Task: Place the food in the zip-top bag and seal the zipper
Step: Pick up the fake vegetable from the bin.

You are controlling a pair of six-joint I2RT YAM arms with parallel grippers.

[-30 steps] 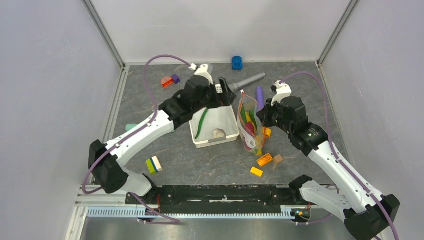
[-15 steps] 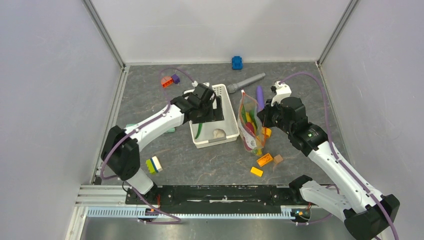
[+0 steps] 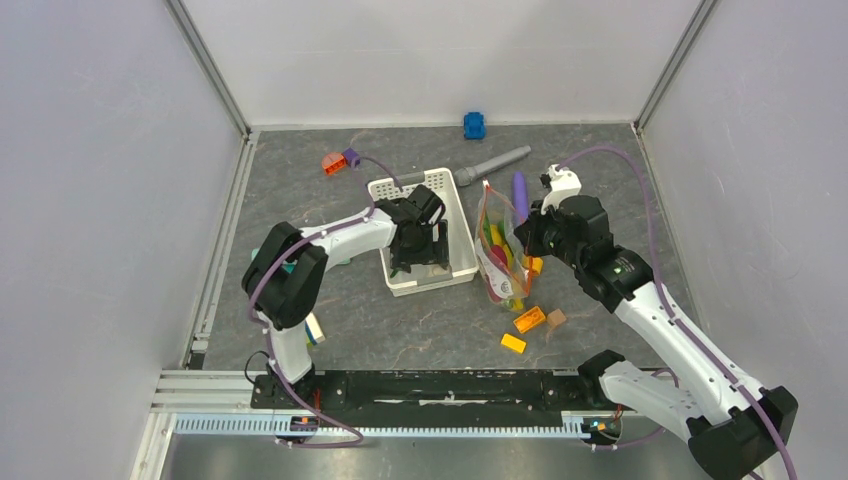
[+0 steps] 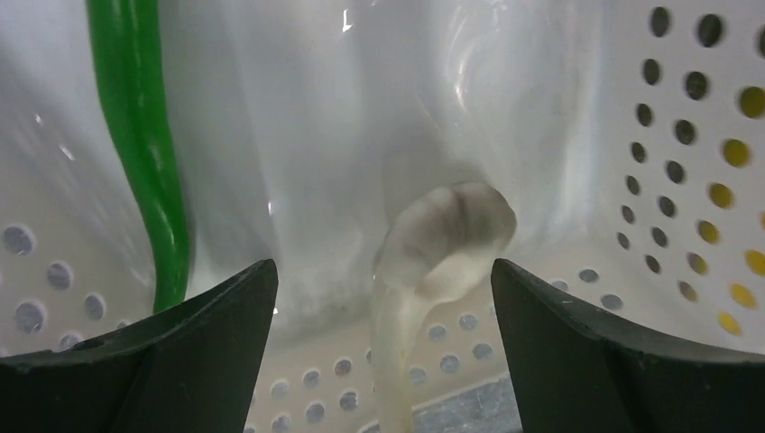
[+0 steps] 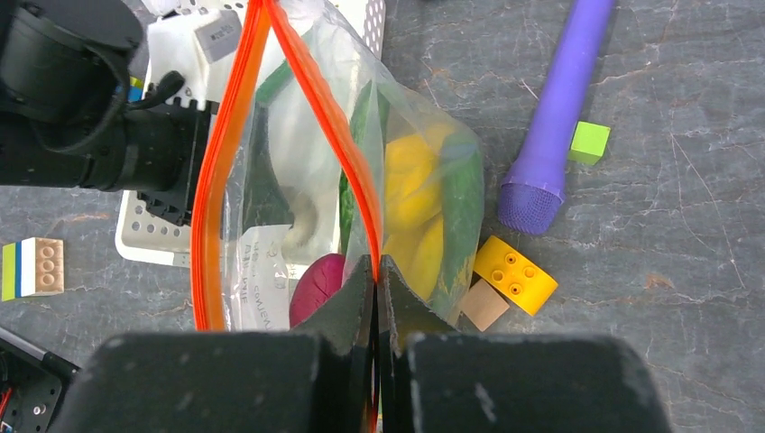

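My left gripper moves down a little next and closes around the narrow stem (image 4: pixel 397 311), as the whitish food piece lies just below, between its spread fingers.
My left gripper (image 3: pixel 418 246) hangs open low inside the white basket (image 3: pixel 405 187). In the left wrist view a whitish piece of food (image 4: pixel 444 242) lies between the spread fingers (image 4: pixel 189 356) and touches neither; a slim green bean (image 4: pixel 142 153) runs along the basket's left side. My right gripper (image 5: pixel 374 267) is shut on the orange-red zipper (image 5: pixel 327 122) of the zip-top bag (image 3: pixel 497 255). It holds the bag up with the mouth gaping. Inside show yellow pieces (image 5: pixel 410 185), green pieces (image 5: pixel 462 203) and a purple-red sweet potato (image 5: pixel 316 284).
A long purple cylinder (image 5: pixel 559 117), a green cube (image 5: pixel 589 142), a yellow block (image 5: pixel 514 271) and a tan block (image 5: pixel 483 307) lie right of the bag. Orange blocks (image 3: pixel 528 320) sit nearer, a grey cylinder (image 3: pixel 495 160) and a blue block (image 3: pixel 474 125) farther back.
My left arm has pulled back from the basket's far end and dropped into its near half, over the whitish piece. The right arm and the bag have not moved.
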